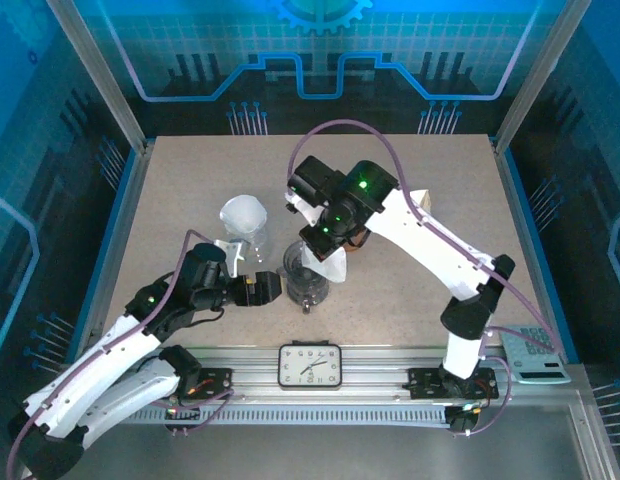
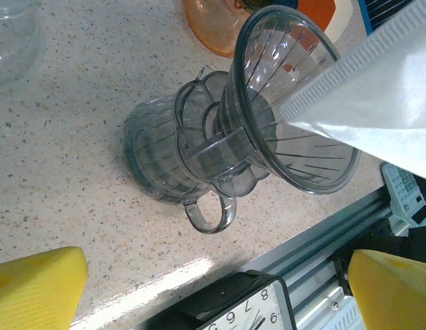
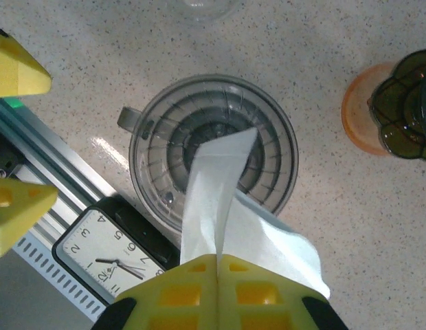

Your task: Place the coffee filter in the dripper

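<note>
Only the filter's corner reaches inside the dripper, so next the right gripper needs to go down into the dripper's ribbed cone below it and let go of the filter (image 3: pixel 216 196) there.
The smoky clear dripper (image 1: pixel 306 283) stands on a glass vessel with its handle (image 2: pixel 214 214) toward the near edge. My right gripper (image 1: pixel 323 243) hangs just above it, shut on a white paper coffee filter (image 3: pixel 216 196). The filter's lower corner (image 2: pixel 316 113) reaches inside the dripper's ribbed cone (image 3: pixel 158 148), while the rest of it leans out over the rim toward the right. My left gripper (image 1: pixel 273 290) sits low on the dripper's left, open, with its yellow fingers (image 2: pixel 36 287) apart and nothing between them.
A clear glass beaker (image 1: pixel 244 220) stands behind the left gripper. An orange glass vessel with a dark glass piece (image 3: pixel 386 110) sits right of the dripper. A black clock (image 1: pixel 310 365) lies on the front rail, and a calculator (image 1: pixel 537 358) at the near right.
</note>
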`<act>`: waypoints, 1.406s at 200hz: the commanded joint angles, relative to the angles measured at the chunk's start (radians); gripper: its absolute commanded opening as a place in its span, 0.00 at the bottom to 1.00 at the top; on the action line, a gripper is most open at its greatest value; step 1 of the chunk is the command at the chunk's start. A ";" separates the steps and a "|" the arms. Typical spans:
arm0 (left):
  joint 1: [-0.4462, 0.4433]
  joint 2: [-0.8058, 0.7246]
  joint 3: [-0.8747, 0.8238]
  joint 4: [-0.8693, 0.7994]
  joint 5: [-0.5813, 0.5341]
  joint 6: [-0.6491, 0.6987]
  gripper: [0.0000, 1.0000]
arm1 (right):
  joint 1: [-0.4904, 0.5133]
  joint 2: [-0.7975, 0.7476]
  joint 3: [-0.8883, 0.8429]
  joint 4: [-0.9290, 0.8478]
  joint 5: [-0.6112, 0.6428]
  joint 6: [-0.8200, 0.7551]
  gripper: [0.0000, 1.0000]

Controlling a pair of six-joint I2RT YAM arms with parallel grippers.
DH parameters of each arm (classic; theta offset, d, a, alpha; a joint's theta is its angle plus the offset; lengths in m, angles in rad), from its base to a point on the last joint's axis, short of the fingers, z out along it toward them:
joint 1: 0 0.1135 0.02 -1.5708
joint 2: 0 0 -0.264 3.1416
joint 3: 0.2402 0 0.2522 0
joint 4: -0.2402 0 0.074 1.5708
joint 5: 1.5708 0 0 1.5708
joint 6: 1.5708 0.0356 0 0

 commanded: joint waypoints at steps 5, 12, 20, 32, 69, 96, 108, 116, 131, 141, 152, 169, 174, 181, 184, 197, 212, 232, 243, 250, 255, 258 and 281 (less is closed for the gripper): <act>-0.003 -0.002 0.020 -0.025 0.024 0.013 0.99 | 0.027 0.073 0.092 -0.118 0.021 -0.033 0.00; -0.002 -0.003 0.020 -0.022 0.026 0.009 0.99 | 0.028 0.089 0.108 -0.127 0.018 -0.035 0.00; -0.003 -0.005 0.019 -0.018 0.031 0.006 0.99 | 0.030 0.108 0.130 -0.139 0.019 -0.036 0.00; -0.003 -0.006 0.016 -0.014 0.038 0.001 0.99 | 0.038 0.135 0.164 -0.156 0.023 -0.042 0.00; -0.003 -0.007 0.006 -0.006 0.044 -0.006 0.99 | 0.050 0.197 0.203 -0.155 0.016 -0.052 0.00; -0.003 -0.009 0.009 -0.009 0.048 -0.006 0.99 | 0.050 0.217 0.193 -0.133 -0.004 -0.055 0.00; -0.003 -0.009 0.008 -0.011 0.049 -0.008 0.99 | 0.052 0.220 0.178 -0.117 -0.005 -0.056 0.00; -0.003 -0.010 0.007 -0.010 0.049 -0.007 0.99 | 0.054 0.220 0.166 -0.105 -0.007 -0.056 0.00; -0.003 -0.010 0.006 -0.009 0.050 -0.009 0.99 | 0.055 0.218 0.137 -0.081 -0.013 -0.053 0.00; -0.003 -0.009 0.003 -0.008 0.051 -0.011 0.99 | 0.055 0.213 0.113 -0.063 -0.019 -0.051 0.00; -0.003 -0.008 0.004 -0.007 0.051 -0.012 0.99 | 0.056 0.205 0.080 -0.041 -0.022 -0.047 0.00; -0.003 -0.008 0.005 -0.008 0.053 -0.013 0.99 | 0.057 0.189 0.020 0.000 -0.027 -0.041 0.00; -0.003 -0.007 0.006 -0.007 0.053 -0.013 0.99 | 0.057 0.183 0.001 0.012 -0.028 -0.040 0.01; -0.003 -0.006 0.006 -0.008 0.053 -0.015 0.99 | 0.057 0.175 -0.020 0.028 -0.030 -0.038 0.00; -0.003 -0.006 0.006 -0.006 0.053 -0.015 0.99 | 0.057 0.173 -0.028 0.033 -0.030 -0.037 0.01; -0.003 -0.003 0.006 -0.006 0.055 -0.016 0.99 | 0.055 0.166 -0.056 0.058 -0.033 -0.032 0.01; -0.003 -0.001 0.007 -0.006 0.055 -0.016 0.99 | 0.056 0.159 -0.078 0.074 -0.036 -0.029 0.02; -0.004 0.002 0.010 -0.005 0.058 -0.019 0.99 | 0.055 0.149 -0.087 0.088 -0.030 -0.027 0.08; -0.003 0.001 0.010 -0.004 0.059 -0.024 0.99 | 0.055 0.135 -0.093 0.100 -0.026 -0.027 0.15; -0.003 0.002 0.010 -0.003 0.062 -0.027 0.99 | 0.055 0.124 -0.098 0.109 -0.024 -0.027 0.20; -0.003 0.001 0.010 -0.002 0.062 -0.029 0.99 | 0.055 0.118 -0.101 0.115 -0.022 -0.027 0.22; -0.003 0.001 0.010 0.000 0.062 -0.030 0.99 | 0.054 0.112 -0.102 0.117 -0.021 -0.027 0.23; -0.003 0.001 0.013 0.003 0.065 -0.036 0.99 | 0.051 0.078 -0.117 0.134 -0.006 -0.021 0.34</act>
